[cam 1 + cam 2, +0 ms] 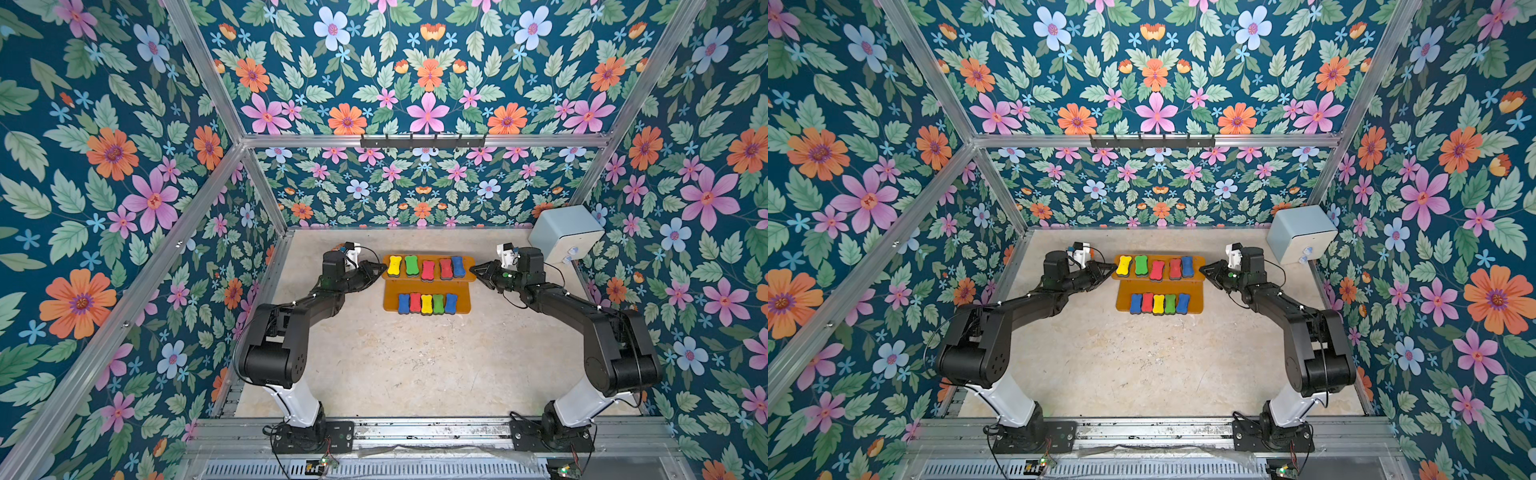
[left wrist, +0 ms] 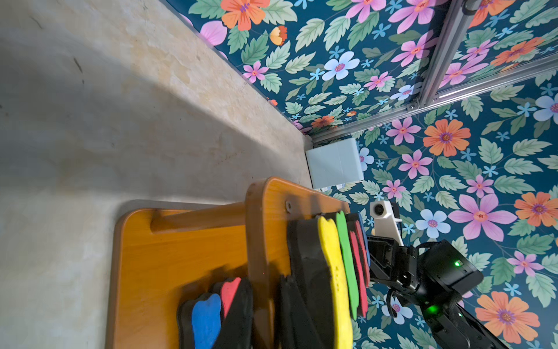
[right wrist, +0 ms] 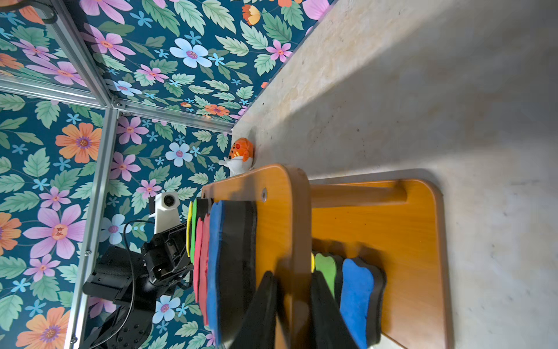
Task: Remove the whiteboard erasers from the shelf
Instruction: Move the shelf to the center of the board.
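Observation:
The part of the bare tabletop before the shelf is clear. My left gripper will pull the upper board's end back toward it next and then let go of that end.
The shelf (image 1: 390,301) stands at the back middle of the table in both top views, two orange-brown boards. Its upper board carries yellow (image 1: 394,265), green (image 1: 411,265), two red and a blue eraser (image 1: 457,266). Five more erasers lie in a row on the lower board, from blue (image 1: 403,303) to blue (image 1: 450,303). My left gripper (image 1: 382,269) (image 2: 265,281) is shut on the upper board's left end, beside the yellow eraser (image 2: 332,266). At the right end my right gripper (image 1: 473,269) (image 3: 294,275) clamps the same board, one finger above and one below, next to the blue eraser (image 3: 216,256).
A pale blue box (image 1: 565,235) sits in the back right corner. An orange and white plush toy (image 3: 241,154) lies in the back left corner, behind the left arm. A black hook rail (image 1: 422,141) hangs on the back wall. Beige table (image 1: 415,365) spreads in front of the shelf.

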Robot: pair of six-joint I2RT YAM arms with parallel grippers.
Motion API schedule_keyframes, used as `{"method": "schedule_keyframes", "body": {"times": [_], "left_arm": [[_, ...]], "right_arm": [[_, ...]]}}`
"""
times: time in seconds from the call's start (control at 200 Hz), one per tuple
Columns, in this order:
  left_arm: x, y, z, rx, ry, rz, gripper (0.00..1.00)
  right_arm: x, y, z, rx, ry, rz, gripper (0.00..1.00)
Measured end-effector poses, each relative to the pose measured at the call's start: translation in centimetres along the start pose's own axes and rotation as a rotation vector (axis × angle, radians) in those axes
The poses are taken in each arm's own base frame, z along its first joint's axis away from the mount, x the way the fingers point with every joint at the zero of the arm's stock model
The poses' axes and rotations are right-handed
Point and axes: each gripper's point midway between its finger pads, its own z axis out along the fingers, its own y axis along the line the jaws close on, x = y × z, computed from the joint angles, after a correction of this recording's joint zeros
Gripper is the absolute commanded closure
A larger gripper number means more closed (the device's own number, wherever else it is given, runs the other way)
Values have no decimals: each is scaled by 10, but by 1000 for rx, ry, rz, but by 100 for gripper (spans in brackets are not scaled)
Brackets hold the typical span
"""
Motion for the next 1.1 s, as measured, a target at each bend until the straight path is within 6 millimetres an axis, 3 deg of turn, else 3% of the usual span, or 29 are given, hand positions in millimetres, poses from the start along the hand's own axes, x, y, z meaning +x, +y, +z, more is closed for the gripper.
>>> {"method": "schedule_keyframes", "body": {"times": [0.36,0.595,0.76,0.86,1.1], "left_arm": [[27,-8,-14,-18,-3,13,100],[31,-9,-14,-23,2,34,76],[41,-9,-15,-29,18,113,60],[46,-8,-18,-36,32,130,58],[38,-6,-28,-126,5,175,54]], "right_arm": [[11,-6,-18,23,-16,-36,100],[14,-8,-23,30,-24,-44,100],[14,-8,-24,25,-20,-54,94],[15,-9,-26,20,-9,-54,87],[11,-12,-32,35,-3,-52,79]]}}
